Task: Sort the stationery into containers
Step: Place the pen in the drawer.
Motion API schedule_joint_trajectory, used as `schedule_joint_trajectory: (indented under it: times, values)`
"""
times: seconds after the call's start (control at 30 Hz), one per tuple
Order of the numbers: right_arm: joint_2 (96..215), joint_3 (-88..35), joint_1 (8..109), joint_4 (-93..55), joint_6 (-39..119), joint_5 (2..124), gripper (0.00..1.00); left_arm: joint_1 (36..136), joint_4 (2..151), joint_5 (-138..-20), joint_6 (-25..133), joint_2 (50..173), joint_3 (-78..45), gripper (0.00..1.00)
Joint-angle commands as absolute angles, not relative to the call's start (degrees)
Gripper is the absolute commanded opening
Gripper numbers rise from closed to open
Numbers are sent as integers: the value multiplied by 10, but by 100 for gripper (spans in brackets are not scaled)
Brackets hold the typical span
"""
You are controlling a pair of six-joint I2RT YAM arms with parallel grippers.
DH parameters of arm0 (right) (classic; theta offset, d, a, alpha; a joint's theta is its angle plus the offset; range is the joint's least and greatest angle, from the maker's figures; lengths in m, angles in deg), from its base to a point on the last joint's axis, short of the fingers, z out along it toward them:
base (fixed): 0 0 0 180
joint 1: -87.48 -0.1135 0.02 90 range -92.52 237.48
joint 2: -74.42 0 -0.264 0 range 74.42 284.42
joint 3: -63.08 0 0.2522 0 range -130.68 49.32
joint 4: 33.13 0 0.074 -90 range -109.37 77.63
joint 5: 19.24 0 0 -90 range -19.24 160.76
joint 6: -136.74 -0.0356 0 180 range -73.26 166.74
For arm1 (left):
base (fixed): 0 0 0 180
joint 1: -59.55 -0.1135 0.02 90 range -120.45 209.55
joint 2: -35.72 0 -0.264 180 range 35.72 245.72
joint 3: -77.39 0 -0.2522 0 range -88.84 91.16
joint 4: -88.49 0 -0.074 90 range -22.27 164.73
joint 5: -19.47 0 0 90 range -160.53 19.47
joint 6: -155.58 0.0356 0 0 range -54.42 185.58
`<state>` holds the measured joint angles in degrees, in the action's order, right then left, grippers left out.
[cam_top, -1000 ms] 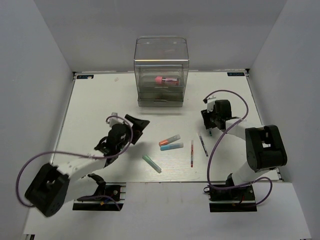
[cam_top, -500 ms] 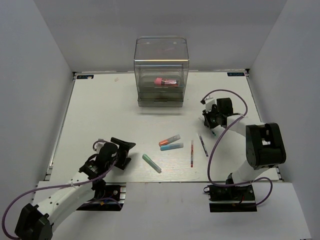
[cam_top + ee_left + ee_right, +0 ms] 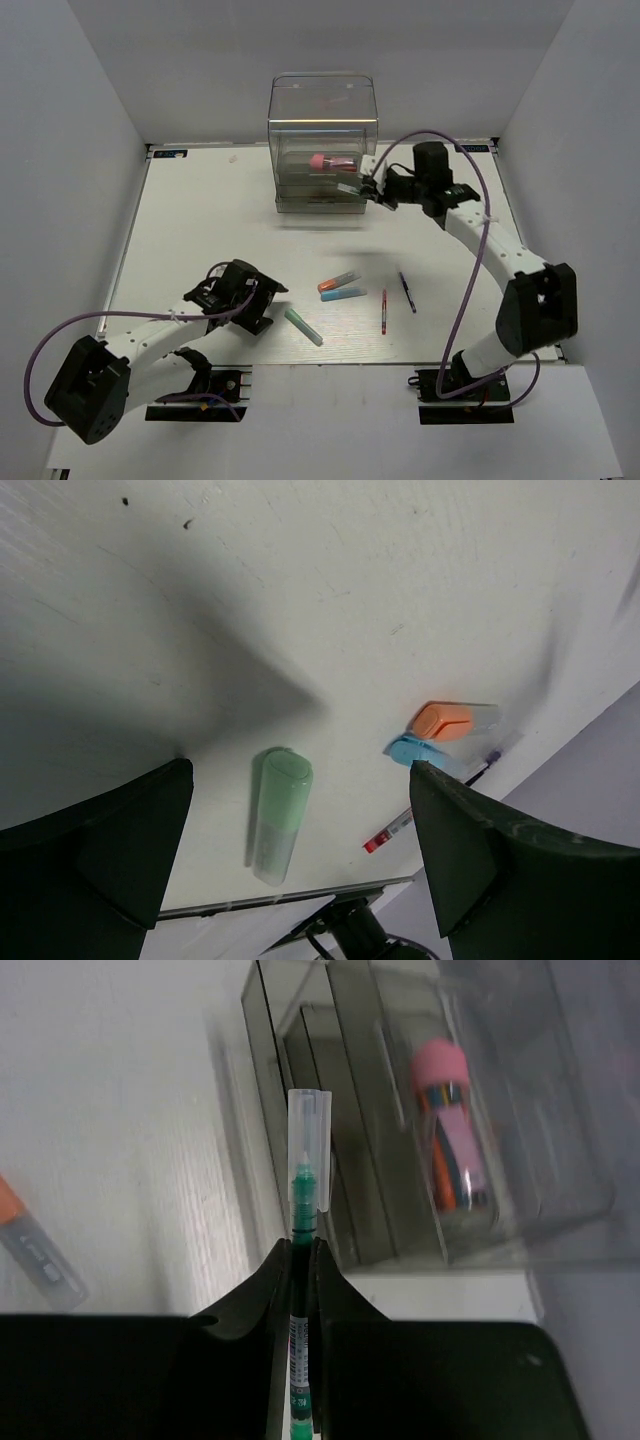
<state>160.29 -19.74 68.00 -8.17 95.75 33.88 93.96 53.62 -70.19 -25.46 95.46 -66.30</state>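
Note:
My right gripper goes left in the top view, then down, and releases the green pen next, as the organiser's empty front slot (image 3: pixel 318 195) (image 3: pixel 350 1155) lies below it on that side.
The smoky-grey organiser (image 3: pixel 322 140) stands at the back centre with a pink-capped clear case of coloured pens (image 3: pixel 330 160) inside. My right gripper (image 3: pixel 372 189) is shut on a thin green pen with a clear cap (image 3: pixel 309 1150), held by the organiser's (image 3: pixel 365 1160) right front corner; the pink-capped case of pens (image 3: pixel 450 1150) shows through its wall. My left gripper (image 3: pixel 258 306) is open and empty, just left of the teal-green marker (image 3: pixel 303 327), which lies ahead of its open jaws in the left wrist view (image 3: pixel 278 815). The orange-capped marker (image 3: pixel 338 281), light blue marker (image 3: pixel 344 294), red pen (image 3: pixel 383 311) and dark pen (image 3: pixel 407 291) lie mid-table.
White walls close in the table on the left, back and right. The arm bases and their clamps sit at the near edge (image 3: pixel 200 385). The right arm's purple cable (image 3: pixel 470 170) loops above the table's right side.
My right arm has risen from the table near the dark pen and swung to the organiser with the green pen. My left gripper has drawn back toward the near edge, beside the teal-green marker.

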Motion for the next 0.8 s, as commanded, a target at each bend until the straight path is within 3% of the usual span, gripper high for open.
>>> schedule_joint_trajectory:
  times: [0.0,0.43,0.63,0.77]
  values:
    - [1663,-283,645,-66,1011,323,0,944,485,-709,-228,958,-651,100]
    - [1855,-428,571,-113,1083,408,1,944,441,-726,-218,951,-646,100]
    - [1874,-424,572,-125,1095,437,27,949,422,-733,-218,960,-635,100]
    - [1858,-397,573,-123,1093,433,30,955,428,-743,-218,998,-622,100]
